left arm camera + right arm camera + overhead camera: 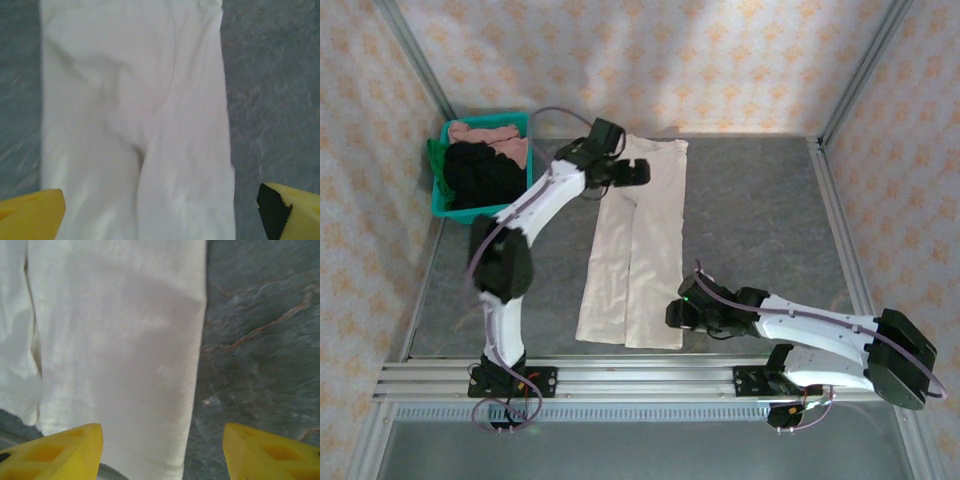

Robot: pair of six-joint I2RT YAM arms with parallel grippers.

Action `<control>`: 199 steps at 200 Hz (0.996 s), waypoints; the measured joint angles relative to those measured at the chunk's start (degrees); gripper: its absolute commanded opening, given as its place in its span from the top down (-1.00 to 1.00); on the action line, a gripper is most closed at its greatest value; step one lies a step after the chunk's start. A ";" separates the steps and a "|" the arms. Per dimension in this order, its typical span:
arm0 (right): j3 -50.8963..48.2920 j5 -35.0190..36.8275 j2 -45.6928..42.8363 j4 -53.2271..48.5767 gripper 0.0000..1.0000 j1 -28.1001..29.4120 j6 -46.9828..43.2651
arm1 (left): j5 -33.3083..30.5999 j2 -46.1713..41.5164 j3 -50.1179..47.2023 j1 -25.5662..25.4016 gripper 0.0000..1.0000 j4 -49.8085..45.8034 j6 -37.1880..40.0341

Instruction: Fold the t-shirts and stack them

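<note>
My left gripper moves back and down onto the folded t-shirt's free near corner (pixel 584 335) next, as my right gripper covers the other.
A cream-white t-shirt, both sides folded in, lies flat along the middle of the grey table. My left gripper (pixel 640 173) hovers over its far end, jaws wide open; in the left wrist view the cream t-shirt lies under the left gripper (pixel 160 215) with nothing held. My right gripper (pixel 676 313) sits at the cream t-shirt's near right corner. In the right wrist view the right gripper (pixel 164 452) is open, straddling the cream t-shirt's right edge. A black t-shirt (pixel 480 172), a pink one (pixel 490 134) and a green one (pixel 437 160) lie bunched in the bin.
The teal bin (pixel 442 211) stands at the back left corner by the wall. Bare grey tabletop (pixel 760 220) spreads to the right of the cream t-shirt. A metal rail (pixel 640 380) runs along the near edge, and patterned walls close in three sides.
</note>
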 measured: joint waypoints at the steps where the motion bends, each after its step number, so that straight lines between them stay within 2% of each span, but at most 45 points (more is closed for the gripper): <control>1: 0.00 -0.09 0.02 0.00 -0.28 0.07 0.00 | -0.04 -0.66 -0.79 -0.07 -0.91 0.17 -0.04; 20: 0.17 -1.44 0.90 0.26 -0.26 1.42 -0.02 | -2.43 -15.76 -20.63 -1.75 -0.85 3.17 -0.50; 38: 0.83 -2.64 3.76 0.11 -0.18 2.23 -0.13 | -5.29 -28.74 -36.41 -6.36 -0.71 2.99 -3.06; 55: 1.86 -3.06 6.60 -0.74 -0.18 2.84 -0.20 | -7.21 -36.00 -46.49 -10.99 -0.60 1.88 -6.78; 72: 3.28 -2.99 8.74 -2.49 -0.21 3.98 -0.20 | -8.92 -39.91 -54.21 -14.75 -0.58 0.31 -11.17; 99: 4.81 -3.02 10.05 -3.74 -0.19 5.66 0.07 | -10.49 -45.81 -62.45 -21.44 -0.56 -1.36 -17.59; 127: 5.11 -2.91 11.50 -4.11 -0.21 7.37 1.18 | -10.38 -50.56 -67.78 -25.40 -0.39 -1.31 -22.69; 141: 5.73 -2.49 12.52 -5.11 -0.22 8.33 1.97 | -10.16 -51.71 -70.29 -27.28 -0.22 -0.70 -25.05; 177: 5.73 -1.60 12.68 -4.68 -0.08 8.90 4.24 | -9.70 -51.95 -73.64 -30.14 -0.03 0.98 -28.74; 187: 5.73 -1.38 12.79 -3.91 -0.01 9.03 4.81 | -9.68 -51.95 -74.07 -30.23 0.14 1.31 -29.07; 199: 5.73 -1.31 13.44 -3.21 0.05 9.18 5.01 | -9.68 -51.95 -74.69 -30.23 0.25 2.08 -29.83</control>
